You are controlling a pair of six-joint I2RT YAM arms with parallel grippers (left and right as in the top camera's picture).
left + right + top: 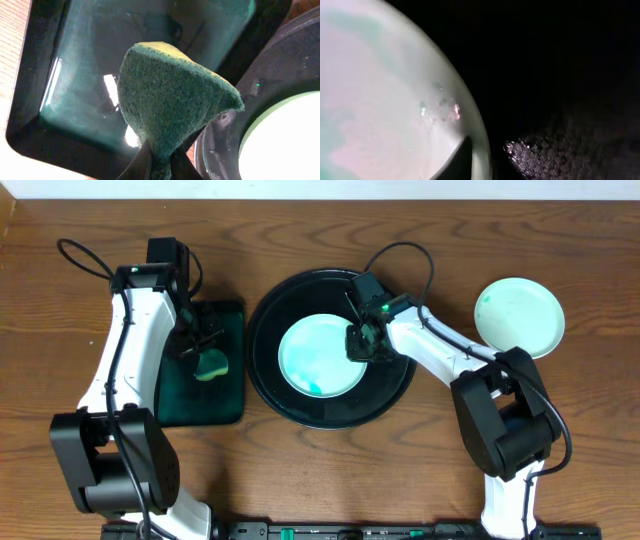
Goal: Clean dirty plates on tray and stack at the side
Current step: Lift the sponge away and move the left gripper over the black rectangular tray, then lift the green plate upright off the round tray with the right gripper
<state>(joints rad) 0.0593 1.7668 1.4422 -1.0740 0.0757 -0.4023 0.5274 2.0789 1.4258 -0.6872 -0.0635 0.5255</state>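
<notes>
My left gripper lowers the sponge to the dark green tray's bottom next and releases it, since the green and yellow sponge (211,366) hangs over the rectangular tray.
A light turquoise plate (318,357) with faint green smears lies in the round black tray (265,320). My right gripper (362,345) is at the plate's right rim. In the right wrist view the right gripper (487,150) is shut on the rim of the plate (380,100), one finger (457,162) on its inner face and the other outside over the tray (560,60). My left gripper (205,350) is shut on a green and yellow sponge (211,366). The left wrist view shows the sponge (170,95) pinched in the left gripper (161,155).
A second turquoise plate (519,316) sits on the wooden table at the far right. The sponge hangs over a rectangular dark green tray (225,395), which lies just left of the black tray. The right arm reaches across the black tray's right side.
</notes>
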